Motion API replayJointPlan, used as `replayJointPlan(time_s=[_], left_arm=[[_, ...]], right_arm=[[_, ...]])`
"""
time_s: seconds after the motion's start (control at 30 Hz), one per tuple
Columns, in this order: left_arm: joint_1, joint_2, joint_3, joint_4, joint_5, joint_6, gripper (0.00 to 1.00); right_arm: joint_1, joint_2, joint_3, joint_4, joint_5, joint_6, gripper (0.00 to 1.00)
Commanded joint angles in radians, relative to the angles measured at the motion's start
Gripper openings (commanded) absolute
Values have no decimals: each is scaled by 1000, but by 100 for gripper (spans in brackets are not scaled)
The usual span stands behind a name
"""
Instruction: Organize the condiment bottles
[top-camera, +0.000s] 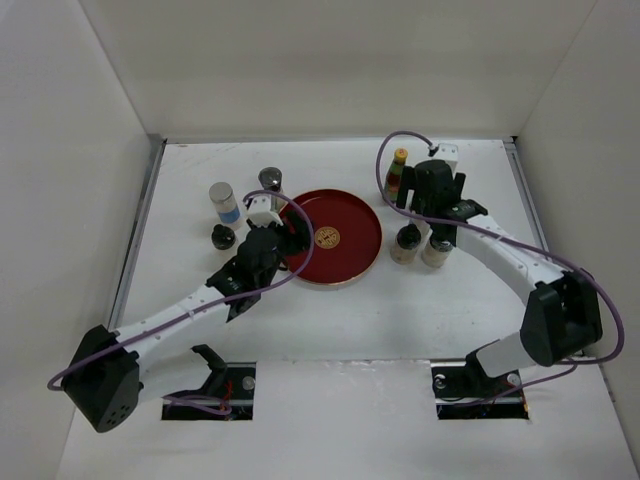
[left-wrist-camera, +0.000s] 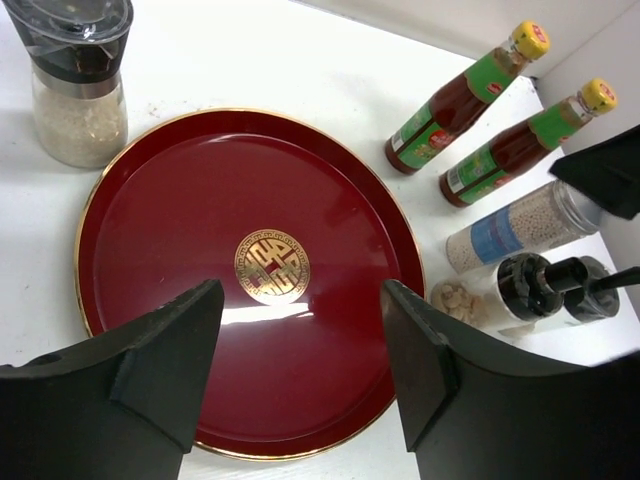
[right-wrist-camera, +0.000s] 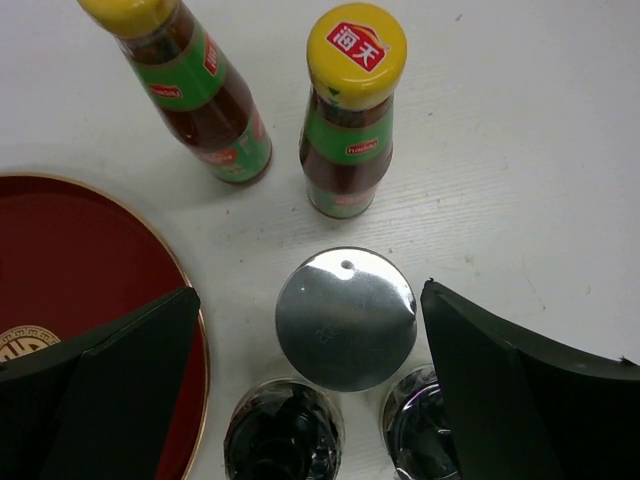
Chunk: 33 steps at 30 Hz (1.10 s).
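Observation:
The silver-capped jar stands below my right gripper, with the open fingers on both sides of its lid. So my right gripper lowers around the lid next and closes.
My left gripper is open and empty above the near part of the round red tray. A grinder with a dark cap stands left of the tray. A white blue-labelled jar and a small black-capped bottle stand further left. My right gripper is open above a silver-capped jar, a finger on each side and clear of it. Two dark sauce bottles with yellow caps stand beyond it. Two black-capped shakers stand in front.
The tray lies in the middle of the white table and holds nothing. White walls close the table at the back and both sides. The right-hand bottles stand close together just off the tray's right rim.

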Motion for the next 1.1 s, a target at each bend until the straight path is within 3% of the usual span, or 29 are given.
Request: replayJointPlan(time_s=[0.0, 0.3, 0.47, 0.53, 0.8, 1.07], left_arm=[[2, 3, -7, 81, 13, 8, 63], [6, 22, -28, 116, 11, 5, 64], [14, 14, -42, 128, 5, 8, 66], [17, 8, -54, 140, 2, 8, 66], [39, 5, -65, 153, 2, 3, 67], [71, -11, -86, 171, 0, -1, 67]], right_arm=[[-10, 29, -7, 35, -11, -2, 100], [-11, 52, -46, 64, 20, 1, 97], [-7, 41, -46, 106, 31, -1, 65], [1, 13, -46, 145, 46, -18, 58], [92, -42, 23, 238, 110, -117, 54], [203, 82, 198, 250, 57, -131, 53]])
